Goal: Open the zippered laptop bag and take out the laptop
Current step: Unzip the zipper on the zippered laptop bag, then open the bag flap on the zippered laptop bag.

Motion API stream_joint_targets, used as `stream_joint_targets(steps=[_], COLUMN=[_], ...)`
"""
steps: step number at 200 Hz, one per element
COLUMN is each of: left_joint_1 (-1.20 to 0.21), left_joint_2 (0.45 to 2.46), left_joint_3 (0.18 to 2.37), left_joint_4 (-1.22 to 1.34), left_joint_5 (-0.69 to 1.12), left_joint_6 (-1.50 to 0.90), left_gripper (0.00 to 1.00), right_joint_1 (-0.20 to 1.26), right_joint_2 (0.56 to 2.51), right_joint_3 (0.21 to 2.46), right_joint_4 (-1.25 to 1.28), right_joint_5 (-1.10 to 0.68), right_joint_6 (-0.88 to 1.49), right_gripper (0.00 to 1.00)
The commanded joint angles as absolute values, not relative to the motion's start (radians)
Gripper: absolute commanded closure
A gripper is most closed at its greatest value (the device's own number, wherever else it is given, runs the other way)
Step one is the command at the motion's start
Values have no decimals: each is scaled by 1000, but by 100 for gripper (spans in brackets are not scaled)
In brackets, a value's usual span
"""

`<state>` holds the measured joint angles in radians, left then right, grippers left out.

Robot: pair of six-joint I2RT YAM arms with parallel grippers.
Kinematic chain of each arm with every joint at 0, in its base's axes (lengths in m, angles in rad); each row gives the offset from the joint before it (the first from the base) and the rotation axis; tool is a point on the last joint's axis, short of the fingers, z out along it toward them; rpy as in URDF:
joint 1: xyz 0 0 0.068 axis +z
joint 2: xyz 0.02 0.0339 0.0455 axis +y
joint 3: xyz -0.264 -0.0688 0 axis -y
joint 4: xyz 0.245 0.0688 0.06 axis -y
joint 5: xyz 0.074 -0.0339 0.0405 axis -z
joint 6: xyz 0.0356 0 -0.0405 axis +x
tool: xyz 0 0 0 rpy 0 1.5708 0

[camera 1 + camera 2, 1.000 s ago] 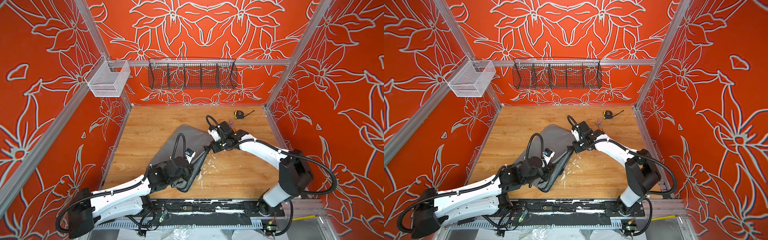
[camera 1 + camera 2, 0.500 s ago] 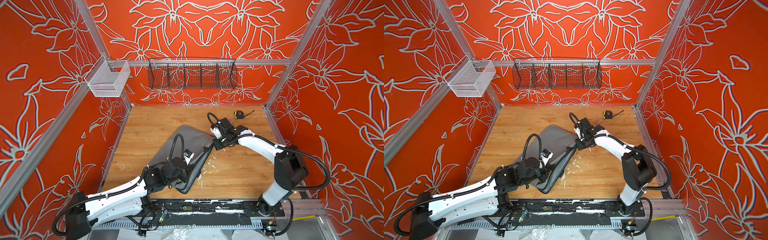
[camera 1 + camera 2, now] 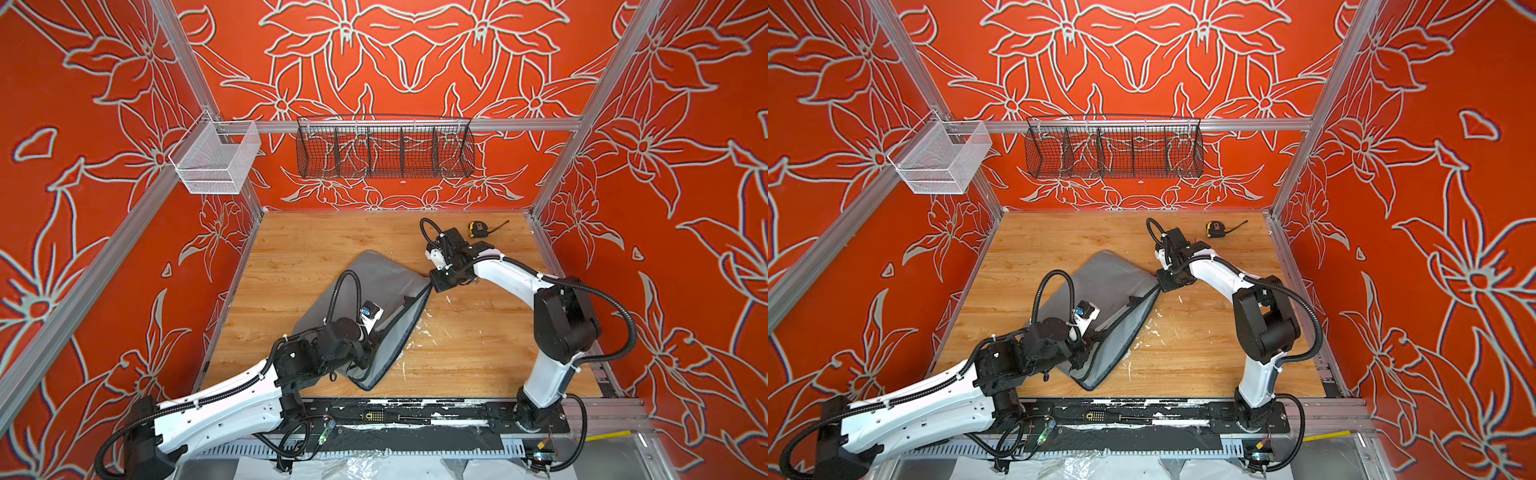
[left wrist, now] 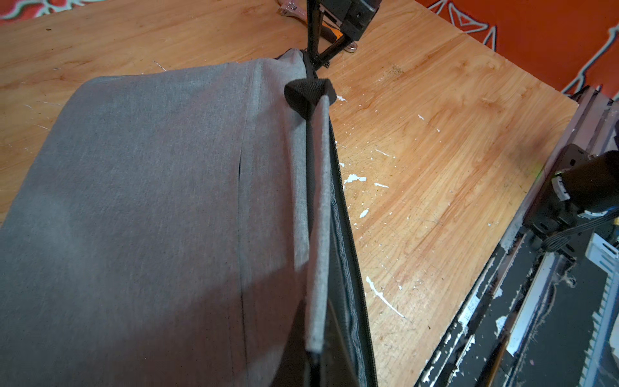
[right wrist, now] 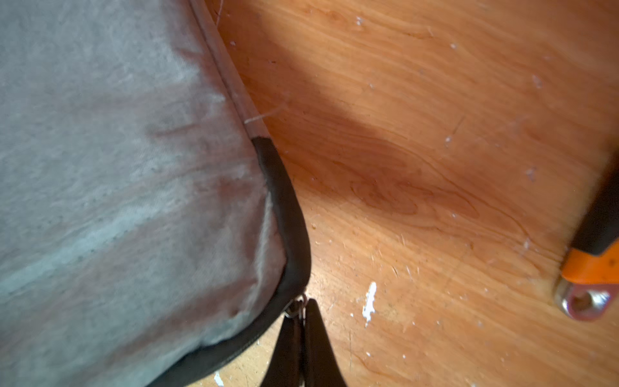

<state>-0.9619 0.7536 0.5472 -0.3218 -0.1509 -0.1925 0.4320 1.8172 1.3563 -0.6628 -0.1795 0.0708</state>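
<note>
The robot's right gripper will next pull the zipper pull outward around the bag's corner toward the end of the black zipper edging and release it, since that end lies outward of the gripper.
The zippered laptop bag lies askew in the middle of the wooden table, a grey fabric sleeve with black zipper edging. Its right long side stands raised and gapes, showing grey lining. My left gripper is shut on the bag's grey fabric edge at the near end. At the bag's far right corner, my right gripper is shut on the metal zipper pull. The laptop is hidden.
A yellow-black tape measure lies at the back right of the table. An orange-and-black tool rests close to the right gripper. A black wire basket and a white mesh basket hang on the walls.
The right arm's elbow has swung left and back while its gripper stays at the bag's far right corner. The left arm has moved a little left and toward the front.
</note>
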Motion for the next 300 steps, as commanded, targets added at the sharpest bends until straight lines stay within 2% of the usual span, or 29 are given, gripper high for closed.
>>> stream_joint_targets(steps=[1,50,86,107,160,183,221,260,300], left_joint_1=[-962,-962,-961,-962,-962,-962,-961,-956,-929], left_joint_2=[709,627,609,619,728,759,825,926,1033], left_joint_3=[536,501,489,493,536,539,574,650,777], left_joint_4=[-368,-358,-364,-364,-383,-360,-365,-395,-408], left_joint_5=[-124,-92,-81,-79,-15,9,-13,-186,-210], left_joint_6=[-158,-115,-104,-98,-72,-76,-104,-216,-260], left_gripper=[100,100,100,100,100,100,100,100,100], right_joint_1=[394,358,356,356,356,356,357,357,358], right_joint_2=[1849,1922,1919,1907,1978,1996,2029,1946,1729], right_joint_3=[1421,1508,1512,1511,1633,1665,1723,1667,1448], right_joint_4=[-633,-626,-612,-606,-669,-660,-652,-633,-574], right_joint_5=[-195,-290,-284,-219,-62,-125,-190,-140,-138], right_joint_6=[29,-13,-79,-87,-63,-81,-46,31,191], right_gripper=[100,100,100,91,89,77,72,71,71])
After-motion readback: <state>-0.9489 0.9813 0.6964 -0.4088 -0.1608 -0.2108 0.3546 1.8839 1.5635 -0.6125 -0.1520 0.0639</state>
